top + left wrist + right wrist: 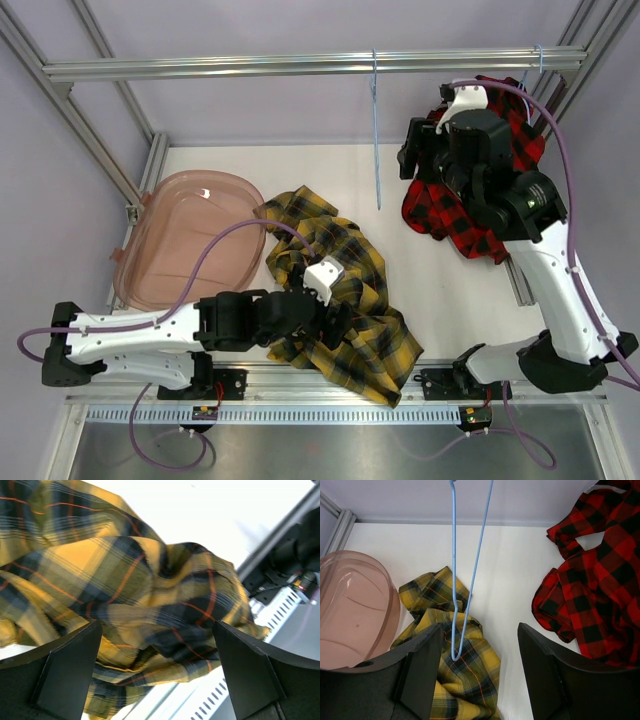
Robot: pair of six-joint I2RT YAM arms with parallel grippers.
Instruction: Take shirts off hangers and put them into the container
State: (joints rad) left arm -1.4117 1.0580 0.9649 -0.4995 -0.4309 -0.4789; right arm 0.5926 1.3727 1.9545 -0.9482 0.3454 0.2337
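Note:
The yellow-and-black shirt lies crumpled below the left gripper's open fingers, so the robot will lower that gripper onto the bunched fold [362,332] [157,625] between them and close on it.
The yellow-and-black shirt [340,290] lies crumpled on the table, off its hanger. My left gripper [328,308] hovers open just above it; in the left wrist view the plaid cloth [125,580] fills the space beyond the open left gripper [157,675], and nothing is pinched. An empty light-blue hanger [376,130] hangs from the rail. The red-and-black shirt [470,215] droops at the right under a second hanger hook [539,60]. My right gripper [408,160] is raised beside it, open and empty. In the right wrist view the hanger [465,580] dangles ahead of the right gripper [481,672]. The container [190,240] sits empty at the left.
An aluminium rail [300,66] crosses the back, with slanted frame posts [70,110] at the left and right. A metal base rail [330,385] runs along the near edge. The right wrist view shows the container [350,615], the yellow shirt [465,680] and the red shirt [595,595].

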